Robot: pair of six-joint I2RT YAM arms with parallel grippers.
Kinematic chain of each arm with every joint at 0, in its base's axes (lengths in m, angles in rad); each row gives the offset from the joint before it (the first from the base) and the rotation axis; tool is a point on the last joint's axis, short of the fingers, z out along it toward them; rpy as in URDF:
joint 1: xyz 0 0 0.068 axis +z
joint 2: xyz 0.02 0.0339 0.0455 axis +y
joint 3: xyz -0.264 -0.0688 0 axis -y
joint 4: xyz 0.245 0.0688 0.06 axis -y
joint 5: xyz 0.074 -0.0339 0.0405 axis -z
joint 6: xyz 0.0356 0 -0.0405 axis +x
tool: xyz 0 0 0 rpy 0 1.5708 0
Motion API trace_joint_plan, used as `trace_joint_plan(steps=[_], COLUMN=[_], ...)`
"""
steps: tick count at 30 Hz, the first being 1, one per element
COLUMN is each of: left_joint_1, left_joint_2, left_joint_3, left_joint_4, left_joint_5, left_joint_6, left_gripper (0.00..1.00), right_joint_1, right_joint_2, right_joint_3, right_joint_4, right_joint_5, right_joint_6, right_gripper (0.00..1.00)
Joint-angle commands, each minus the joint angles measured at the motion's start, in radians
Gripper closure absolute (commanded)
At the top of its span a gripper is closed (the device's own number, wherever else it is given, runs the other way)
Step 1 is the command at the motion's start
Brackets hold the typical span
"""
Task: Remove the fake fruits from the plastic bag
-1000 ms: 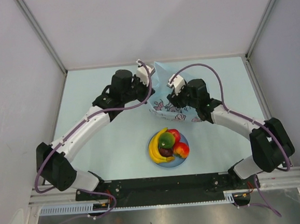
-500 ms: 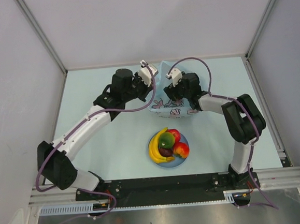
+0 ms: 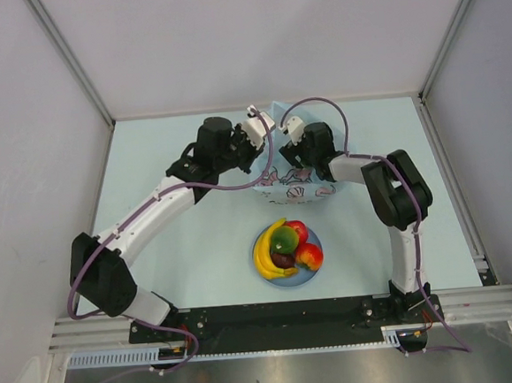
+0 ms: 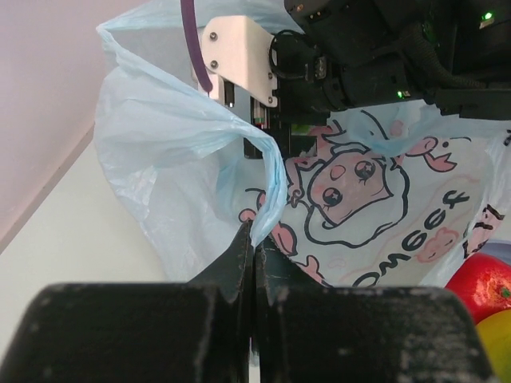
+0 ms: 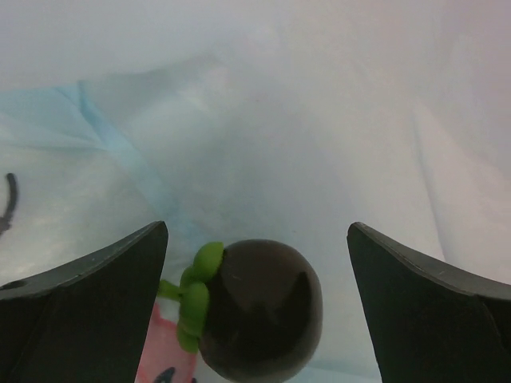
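Observation:
The right gripper eases closer around the fruit's round body [image 5: 262,311] next and closes on it, since the dark purple fruit already lies between the spread fingers.
The light-blue plastic bag [image 3: 292,178] with the cartoon girl lies at the back middle of the table, and it also shows in the left wrist view [image 4: 359,199]. My left gripper [image 4: 254,239] is shut on the bag's edge and holds it lifted; it shows in the top view [image 3: 263,138]. My right gripper [image 5: 257,231] is open inside the bag, and it shows from above [image 3: 290,149]. A dark purple round fruit with a green cap [image 5: 259,307] lies between its spread fingers, untouched. A banana [image 3: 263,255], a green fruit [image 3: 284,239], red ones [image 3: 308,257] and a dark one sit on the blue plate [image 3: 257,243].
The plate of fruit stands just in front of the bag, near the table's middle. White walls and metal frame rails close the table's sides and back. The two arms meet over the bag, with the right arm's elbow [image 3: 398,189] folded at the right.
My right arm has pulled its elbow in and pushed its gripper left into the bag's mouth. My left gripper has shifted slightly right, still holding the bag's edge.

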Motion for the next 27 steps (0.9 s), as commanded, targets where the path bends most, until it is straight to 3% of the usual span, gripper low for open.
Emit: trace_joint_plan(steps=[1,14,17,18,22,23,27], left_joint_1=[-0.003,-0.003,-0.003,-0.003,-0.003,-0.003,-0.003], left_joint_2=[0.011,0.057,0.063,0.063,0.072,0.074,0.083], left_joint_3=[0.051,0.086,0.091,0.091,0.089,0.089,0.088], left_joint_4=[0.026,0.018,0.014,0.014,0.009,0.008,0.012], left_joint_5=[-0.002,-0.003,-0.006,-0.008,-0.011,-0.013,-0.049], left_joint_6=[0.022,-0.008,-0.009,-0.009,-0.008,-0.009,-0.009], left_gripper=[1.00,1.00,1.00,1.00,1.00,1.00,1.00], right_joint_1=[-0.019,-0.027,-0.048,-0.056,-0.068,-0.071,-0.091], right_joint_2=[-0.023,-0.026,-0.036,-0.039,-0.052,-0.059,-0.150], right_joint_3=[0.064,0.072,0.072,0.072,0.072,0.072,0.072], right_joint_4=[-0.060,-0.206,-0.218,-0.212,-0.177,-0.172,-0.195], right_joint_5=[0.053,0.056,0.007,-0.010,-0.042,-0.094,-0.231], right_joint_6=[-0.005,0.002,0.011,0.013,0.009,0.001,0.024], right_gripper=[0.00,0.00,0.14,0.22,0.38,0.47,0.58])
